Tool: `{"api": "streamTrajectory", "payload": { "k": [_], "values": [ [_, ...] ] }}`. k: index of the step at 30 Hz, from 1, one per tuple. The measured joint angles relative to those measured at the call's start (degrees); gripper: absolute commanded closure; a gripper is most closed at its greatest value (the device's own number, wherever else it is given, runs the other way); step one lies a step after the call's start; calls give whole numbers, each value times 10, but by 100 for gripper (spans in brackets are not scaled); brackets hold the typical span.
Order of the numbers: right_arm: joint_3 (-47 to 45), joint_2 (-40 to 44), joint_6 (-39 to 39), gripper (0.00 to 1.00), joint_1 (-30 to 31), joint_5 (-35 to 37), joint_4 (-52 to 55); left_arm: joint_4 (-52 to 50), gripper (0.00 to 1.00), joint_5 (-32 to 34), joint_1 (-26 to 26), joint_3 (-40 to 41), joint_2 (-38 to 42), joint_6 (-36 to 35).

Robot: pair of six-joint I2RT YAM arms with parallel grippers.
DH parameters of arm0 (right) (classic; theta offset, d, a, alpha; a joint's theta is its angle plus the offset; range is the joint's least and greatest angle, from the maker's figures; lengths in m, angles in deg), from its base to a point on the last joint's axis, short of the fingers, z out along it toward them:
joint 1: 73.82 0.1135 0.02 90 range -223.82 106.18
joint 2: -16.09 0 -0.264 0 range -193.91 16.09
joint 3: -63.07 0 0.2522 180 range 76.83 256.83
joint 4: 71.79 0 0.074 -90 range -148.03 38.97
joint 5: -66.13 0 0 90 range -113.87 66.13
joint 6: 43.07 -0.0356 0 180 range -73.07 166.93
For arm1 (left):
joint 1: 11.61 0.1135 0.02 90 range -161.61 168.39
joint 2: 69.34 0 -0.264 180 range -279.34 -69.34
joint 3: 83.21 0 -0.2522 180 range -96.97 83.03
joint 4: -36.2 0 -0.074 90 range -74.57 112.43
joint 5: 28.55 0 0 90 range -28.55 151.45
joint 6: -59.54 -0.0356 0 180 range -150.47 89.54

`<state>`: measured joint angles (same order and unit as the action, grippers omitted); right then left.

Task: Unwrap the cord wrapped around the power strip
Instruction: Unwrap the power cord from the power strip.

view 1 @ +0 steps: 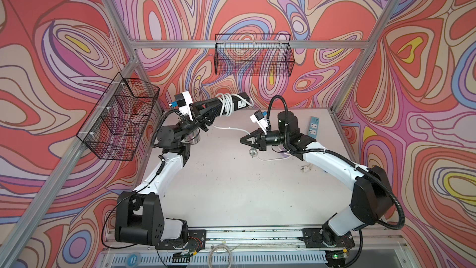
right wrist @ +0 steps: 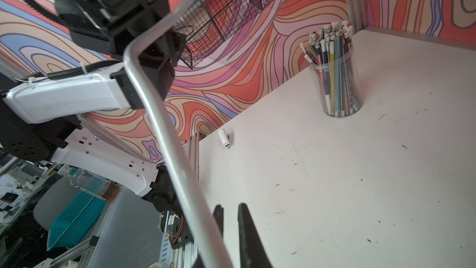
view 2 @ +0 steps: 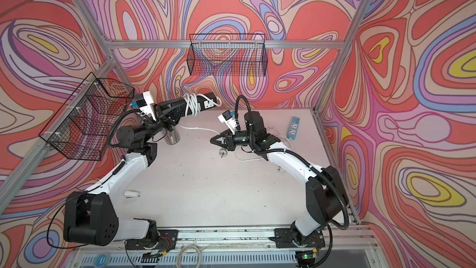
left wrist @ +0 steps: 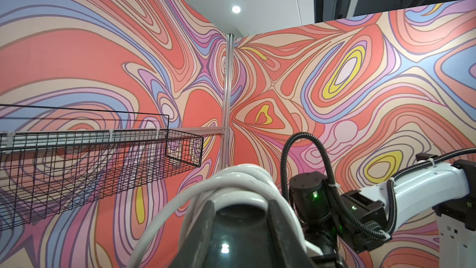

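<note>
I should lower my right gripper slightly over the bare tabletop and open it to let go of the cord, since this part of the cord already runs clear of the coil (left wrist: pixel 239 179) to its dangling plug.
A black power strip (view 1: pixel 239 104) (view 2: pixel 207 101) with a white cord (view 1: pixel 224 104) (view 2: pixel 190 104) coiled round it hangs in the air near the back wall. My left gripper (view 1: pixel 215 110) (view 2: pixel 180 110) (left wrist: pixel 239 202) is shut on one end of it. In the left wrist view its glossy black end (left wrist: pixel 231 238) sits between the fingers under the coil (left wrist: pixel 239 179). A loose stretch of cord (view 1: pixel 231 128) (right wrist: pixel 164 125) runs down to my right gripper (view 1: pixel 242 140) (view 2: pixel 211 141) (right wrist: pixel 229 208), which is shut on it over the table. The plug (view 1: pixel 253 152) (view 2: pixel 222 152) dangles just below.
A light blue power strip (view 1: pixel 313 126) (view 2: pixel 293 127) lies at the back right of the white table (view 1: pixel 231 189), with another thin white cable (view 1: pixel 270 159) beside it. A clear cup of pencils (right wrist: pixel 334 81) stands at the back left. Wire baskets (view 1: pixel 253 55) (view 1: pixel 121 119) hang on the walls.
</note>
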<state>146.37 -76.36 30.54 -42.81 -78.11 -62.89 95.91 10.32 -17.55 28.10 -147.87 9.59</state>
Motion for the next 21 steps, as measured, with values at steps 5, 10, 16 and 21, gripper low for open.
{"api": "streamTrajectory", "payload": {
  "k": [5, 10, 16, 21],
  "values": [
    [-18, -49, -26, 100, 0, 11, -67, 0, 100, 0, 0, 0, 3, 1],
    [-49, -75, -43, 70, 0, 39, -127, 0, 100, 0, 0, 0, 4, 5],
    [-66, -75, -46, 23, 0, 66, -161, -2, 100, -1, 0, 0, 4, 7],
    [-77, -28, -16, 18, 1, 94, -132, -4, 100, 0, 0, 0, 4, 7]
  ]
}}
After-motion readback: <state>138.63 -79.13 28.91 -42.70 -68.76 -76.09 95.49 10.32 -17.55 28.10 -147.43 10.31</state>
